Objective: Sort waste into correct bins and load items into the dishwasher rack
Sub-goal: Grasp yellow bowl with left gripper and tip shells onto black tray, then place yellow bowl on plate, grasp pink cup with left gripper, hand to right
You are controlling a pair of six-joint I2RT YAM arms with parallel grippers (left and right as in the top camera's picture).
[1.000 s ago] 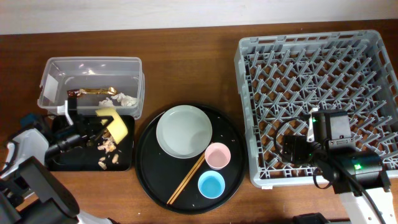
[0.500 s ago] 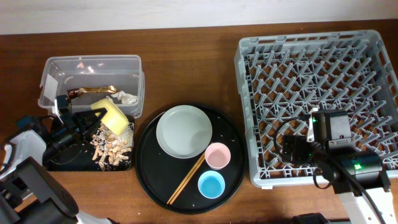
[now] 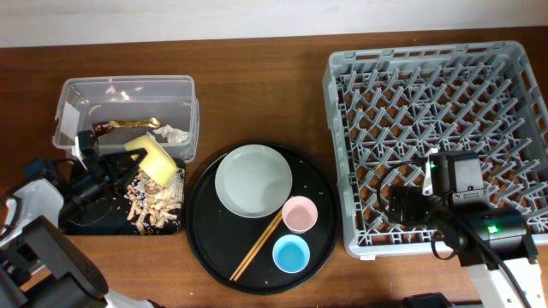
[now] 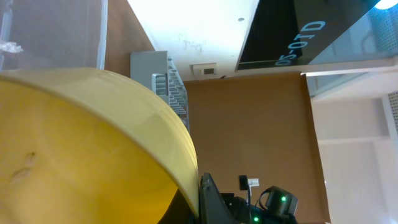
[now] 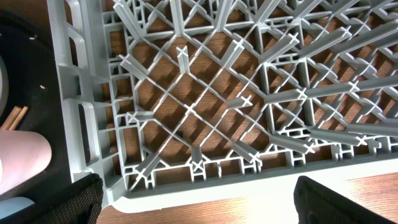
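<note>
I should next move my left gripper away from the shallow black tray, turn the bowl upright and lower it onto the grey-green plate [image 3: 253, 180], because the bowl looks empty.
My left gripper [image 3: 133, 164] is shut on the rim of the small yellow bowl [image 3: 156, 157] and holds it tilted on its side over the shallow black tray [image 3: 84, 225]. The bowl fills the lower left of the left wrist view [image 4: 81, 149], with one dark finger [image 4: 209, 202] on each side of its rim. Beige food scraps [image 3: 151, 204] lie in that tray. The brown-and-gold wrapper [image 3: 128, 125] and white paper scraps [image 3: 174, 133] lie in the clear tub [image 3: 75, 101]. My right gripper [image 3: 402, 205] is open and empty over the front left corner of the grey rack [image 3: 428, 103], which also shows in the right wrist view [image 5: 186, 93].
The round black tray [image 3: 205, 248] holds the grey-green plate [image 3: 253, 180], the pink cup [image 3: 300, 214], the light-blue cup [image 3: 290, 254] and two chopsticks [image 3: 255, 248]. The pink cup [image 5: 18, 165] and chopstick ends [image 5: 12, 117] show left of the rack's wall.
The yellow bowl has tipped further over and moved slightly back. A pile of food scraps now lies in the black tray. The right arm has not moved.
</note>
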